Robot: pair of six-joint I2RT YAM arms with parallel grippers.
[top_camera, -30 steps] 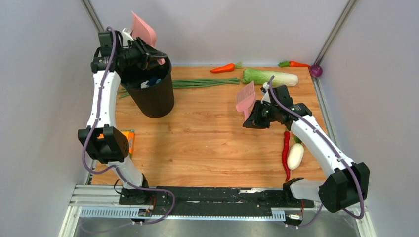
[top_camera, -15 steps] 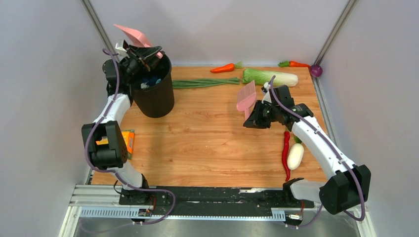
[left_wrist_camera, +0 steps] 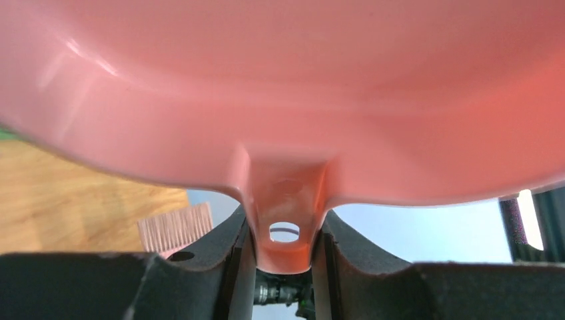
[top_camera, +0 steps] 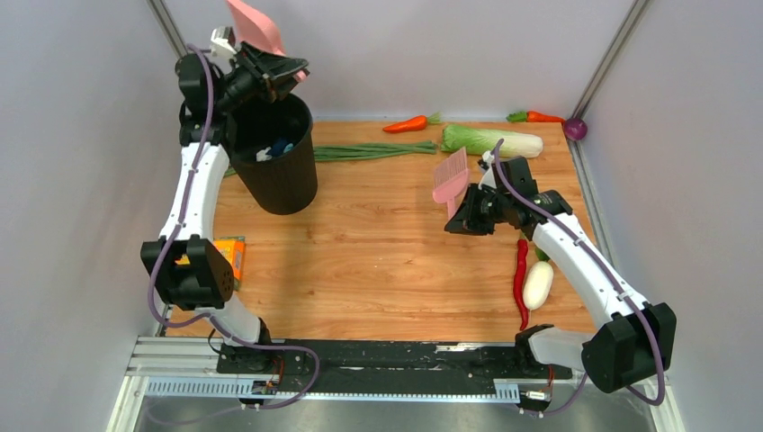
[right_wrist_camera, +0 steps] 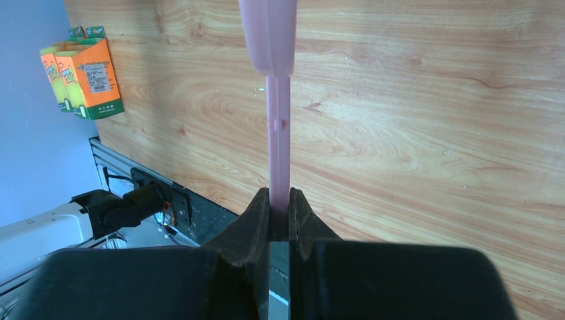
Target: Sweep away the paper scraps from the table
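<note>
My left gripper swings back past the bin (top_camera: 281, 180) next, lowers the dustpan onto the bare middle of the table below and releases it, with the scraps binned.
My left gripper (top_camera: 270, 76) is shut on the handle (left_wrist_camera: 285, 227) of a pink dustpan (top_camera: 255, 25), held tilted up above the black bin (top_camera: 281, 180) at the table's far left. The pan (left_wrist_camera: 280, 87) fills the left wrist view. Dark blue paper scraps (top_camera: 282, 144) lie inside the bin with white bits. I see no scraps on the wood-grain table (top_camera: 378, 261). My right gripper (top_camera: 468, 214) is shut on the handle (right_wrist_camera: 279, 133) of a pink brush (top_camera: 449, 175), held above the table right of centre, bristles up.
Along the far edge lie green onions (top_camera: 360, 151), a carrot (top_camera: 407, 124), a cabbage (top_camera: 492, 139), a second carrot (top_camera: 540, 116) and a purple ball (top_camera: 576, 129). A red chili (top_camera: 520, 279) and white radish (top_camera: 538, 284) lie under the right arm. An orange box (top_camera: 232, 256) sits at the left edge.
My left arm has raised the dustpan higher above the bin and swung it more upright. The right arm and brush have barely moved.
</note>
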